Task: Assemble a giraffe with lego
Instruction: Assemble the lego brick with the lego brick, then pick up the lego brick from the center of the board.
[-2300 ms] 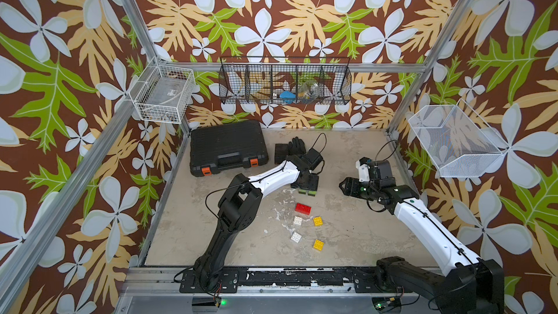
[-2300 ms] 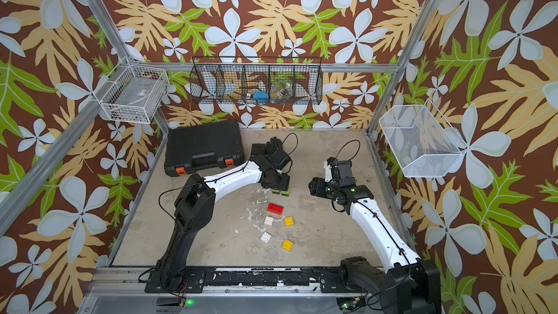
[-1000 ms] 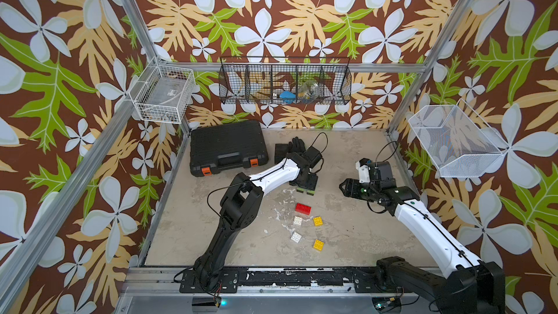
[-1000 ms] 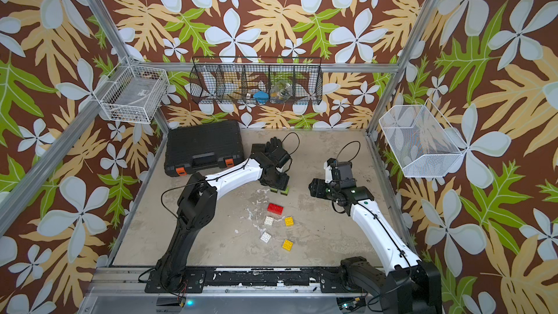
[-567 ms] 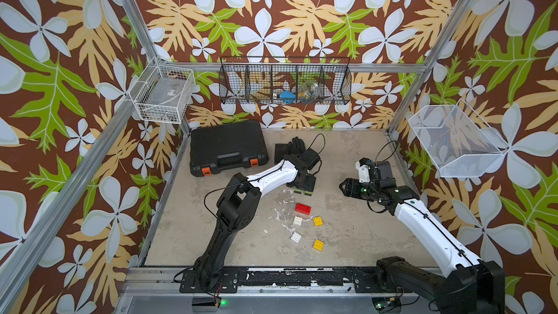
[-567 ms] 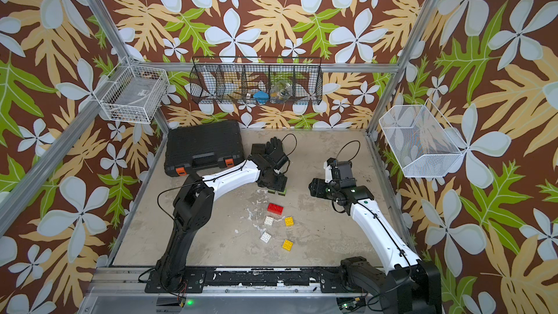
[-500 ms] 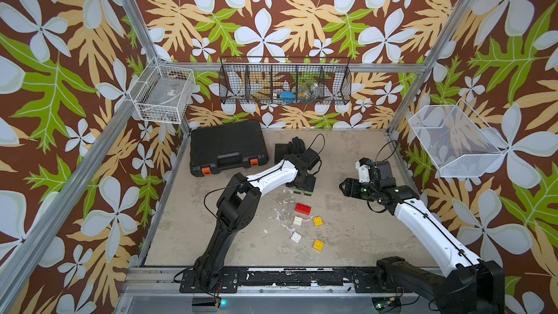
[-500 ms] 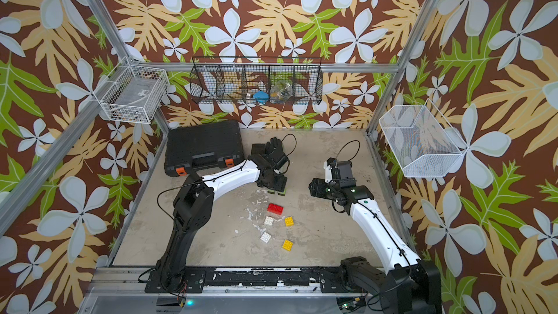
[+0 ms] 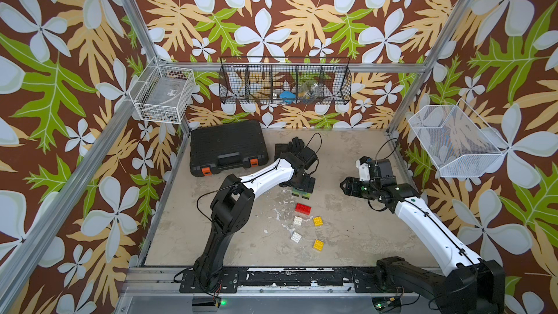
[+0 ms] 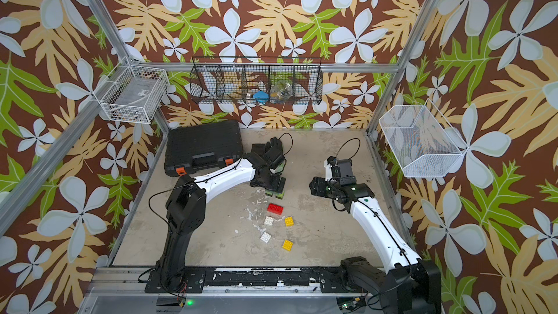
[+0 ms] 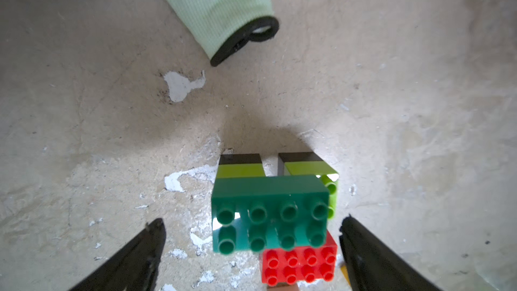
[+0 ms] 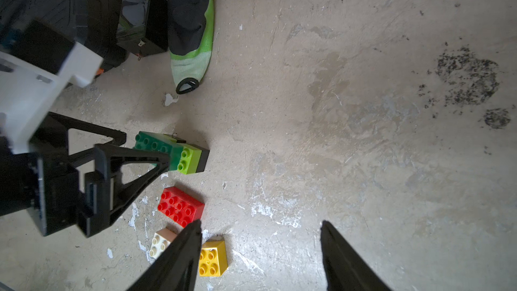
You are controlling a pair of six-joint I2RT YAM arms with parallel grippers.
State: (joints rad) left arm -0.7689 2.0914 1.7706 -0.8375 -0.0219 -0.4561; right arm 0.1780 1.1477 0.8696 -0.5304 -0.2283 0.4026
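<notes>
The front white brick [image 9: 296, 236] is lower and nearer my base than the gripper, so my left gripper will next go back past the red brick and down onto it.
The giraffe's lower part [image 11: 270, 214] stands on the floor: a dark green brick on two lime-and-black legs [image 11: 240, 170]. It shows under my left gripper in both top views [image 9: 305, 195] [image 10: 277, 194]. My left gripper [image 11: 251, 222] hangs just above it, open, with a finger well clear on each side. Loose lego lies nearer the front: a red brick [image 9: 303, 209], two white bricks [image 9: 298, 221] and two yellow bricks [image 9: 317, 221]. My right gripper [image 12: 260, 223] hovers open and empty to the right [image 9: 344, 185], above the floor beside a yellow brick [image 12: 212, 257].
A black case [image 9: 228, 149] lies at the back left. A small black box [image 12: 142, 15] and a green-and-black glove [image 12: 193, 23] lie behind the stack. Wire baskets [image 9: 285, 84] hang on the walls, above the floor.
My left gripper's jaws have spread wide apart around the green brick stack, which stays standing. The right arm has not moved.
</notes>
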